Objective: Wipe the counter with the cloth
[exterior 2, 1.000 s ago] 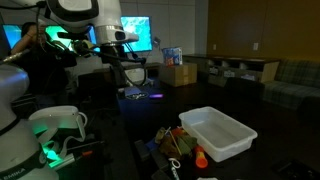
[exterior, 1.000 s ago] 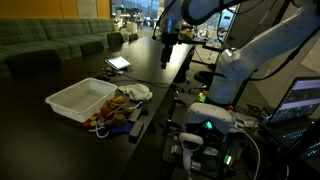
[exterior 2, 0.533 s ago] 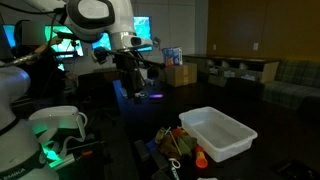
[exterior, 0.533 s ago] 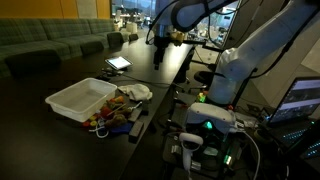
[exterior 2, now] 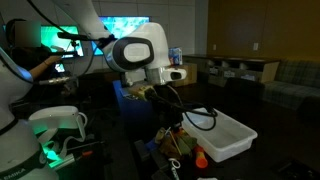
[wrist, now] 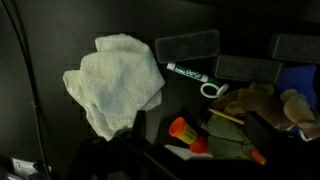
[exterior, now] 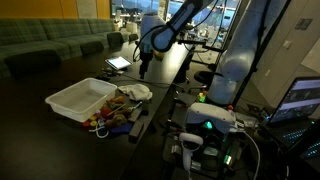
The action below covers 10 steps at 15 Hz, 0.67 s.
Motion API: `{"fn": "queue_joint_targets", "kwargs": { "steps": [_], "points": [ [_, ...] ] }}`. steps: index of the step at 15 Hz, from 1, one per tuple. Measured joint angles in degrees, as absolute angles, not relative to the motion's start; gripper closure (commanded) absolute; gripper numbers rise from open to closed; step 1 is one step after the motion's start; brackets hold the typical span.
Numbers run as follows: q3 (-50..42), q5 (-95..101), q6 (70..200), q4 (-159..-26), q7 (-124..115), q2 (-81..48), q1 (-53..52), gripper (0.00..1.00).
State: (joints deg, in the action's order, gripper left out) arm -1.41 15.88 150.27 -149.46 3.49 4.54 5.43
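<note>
I will move my gripper to the left in the wrist view and lower it to the crumpled cloth point(exterior: 137, 91), because its open fingers are over an orange toy.
The cream cloth point(wrist: 115, 80) lies crumpled on the dark counter point(wrist: 55, 30), left of centre in the wrist view. In an exterior view it is a pale heap point(exterior: 137, 91) just beyond the toy pile. My gripper point(exterior: 143, 66) hangs in the air a little above and behind it, apart from it. In the wrist view the gripper point(wrist: 198, 135) is open, its dark fingers wide apart at the lower edge. They stand over an orange toy point(wrist: 180, 130) rather than the cloth, which lies to their left. Nothing is held.
A white plastic tub point(exterior: 82, 98) point(exterior 2: 225, 132) stands beside the toy pile point(exterior: 112, 115). Near the cloth lie a green marker point(wrist: 185, 72), a white ring point(wrist: 211, 90) and black rectangular blocks point(wrist: 187, 47) point(wrist: 247, 68). Electronics and cables point(exterior: 205, 125) crowd the counter's edge.
The arm has swung from the far end of the counter down towards the cloth and toys. The gripper has stayed open.
</note>
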Motion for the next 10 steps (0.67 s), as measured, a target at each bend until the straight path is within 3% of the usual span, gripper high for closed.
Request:
{"fn": "queue_joint_targets", "kwargs": {
  "steps": [5,10],
  "points": [
    [-4.88,13.88,163.38,-141.71,11.3,-14.18,7.84,0.0],
    [-3.92,10.27,166.99,-130.44,16.01,-31.32,12.46,0.0]
  ]
}}
